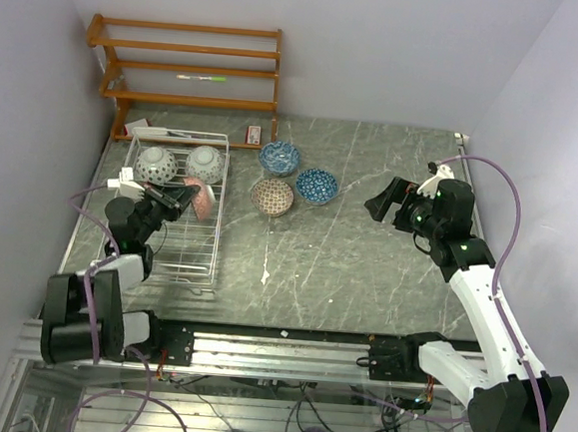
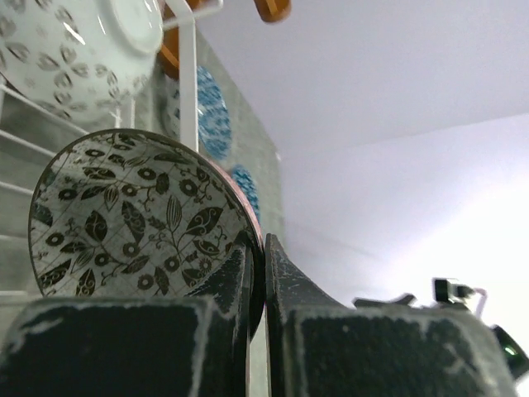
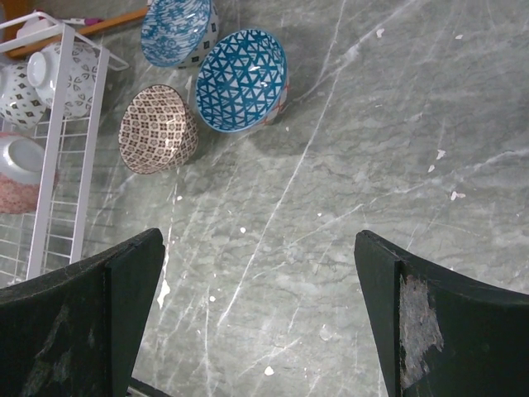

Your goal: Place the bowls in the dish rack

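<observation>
Next, I carry the red-rimmed bowl outward in my left gripper to the near side of the nearer pale bowl [image 1: 205, 174] [image 2: 81, 98] and release it, since bare rack wires separate them.
The white wire dish rack [image 1: 176, 257] stands at the left of the table. Two pale patterned bowls [image 1: 156, 164] [image 1: 205, 161] lie at its far end. My left gripper [image 1: 177, 200] is over the rack, shut on the rim of a dark-rimmed bowl [image 2: 140, 215] tipped on its side; the same bowl [image 3: 21, 169] shows pink in the right wrist view. On the table sit two blue bowls [image 1: 279, 157] [image 1: 316, 185] and a brownish bowl [image 1: 272, 196]. My right gripper [image 1: 385, 199] hangs open and holds nothing, right of these; below it is bare table [image 3: 258, 240].
An orange-brown wooden shelf [image 1: 191, 63] stands against the back wall behind the rack. A small red item [image 1: 254, 133] lies near the rack's far right corner. Walls close in on the left and right.
</observation>
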Controlling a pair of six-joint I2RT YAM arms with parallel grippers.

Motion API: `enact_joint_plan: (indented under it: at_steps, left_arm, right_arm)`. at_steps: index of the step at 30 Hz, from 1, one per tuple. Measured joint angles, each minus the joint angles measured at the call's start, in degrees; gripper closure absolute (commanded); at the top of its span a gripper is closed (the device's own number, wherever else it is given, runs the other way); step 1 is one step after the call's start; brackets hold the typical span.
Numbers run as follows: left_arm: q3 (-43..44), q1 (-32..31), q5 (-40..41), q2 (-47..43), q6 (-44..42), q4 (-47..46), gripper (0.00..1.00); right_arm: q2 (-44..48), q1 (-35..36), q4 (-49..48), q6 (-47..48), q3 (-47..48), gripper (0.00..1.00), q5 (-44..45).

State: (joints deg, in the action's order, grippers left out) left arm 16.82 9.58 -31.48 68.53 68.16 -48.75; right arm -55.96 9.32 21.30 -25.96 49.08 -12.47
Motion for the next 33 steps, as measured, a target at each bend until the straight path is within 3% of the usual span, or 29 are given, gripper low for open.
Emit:
enact_joint_plan:
  at_steps: [6,11,17,21,28,30,33]
  left_arm:
    - [-3.3,1.6,-4.7,15.2,12.9,-22.8,0.93]
    - [-2.3,2.2,-5.5,21.9,19.0,-34.3,0.93]
    - [-0.6,4.0,-6.5,24.2,20.5,-37.6,0.93]
    - [0.1,5.9,-7.2,22.8,16.3,-31.0,0.93]
    - [5.2,7.1,-5.3,12.9,4.2,-4.1,0.92]
    - [7.0,7.1,-4.5,10.4,1.2,3.2,0.87]
    - [9.1,7.1,-3.7,8.9,-1.8,10.1,0.92]
  right_arm:
    - [0.0,0.0,-0.1,0.0,0.0,0.0,-0.2]
    - [-0.1,0.0,-0.4,0.0,0.0,0.0,-0.2]
    - [-0.5,0.0,-0.5,0.0,0.0,0.0,-0.1]
    - [-1.4,0.0,-1.3,0.0,-0.1,0.0,-0.2]
    - [-2.8,0.0,-2.1,-0.1,-1.0,0.0,-0.6]
    - [-2.9,0.0,-2.5,-0.1,-1.0,0.0,-0.8]
    - [-3.1,0.0,-3.2,-0.1,-1.0,0.0,-1.2]
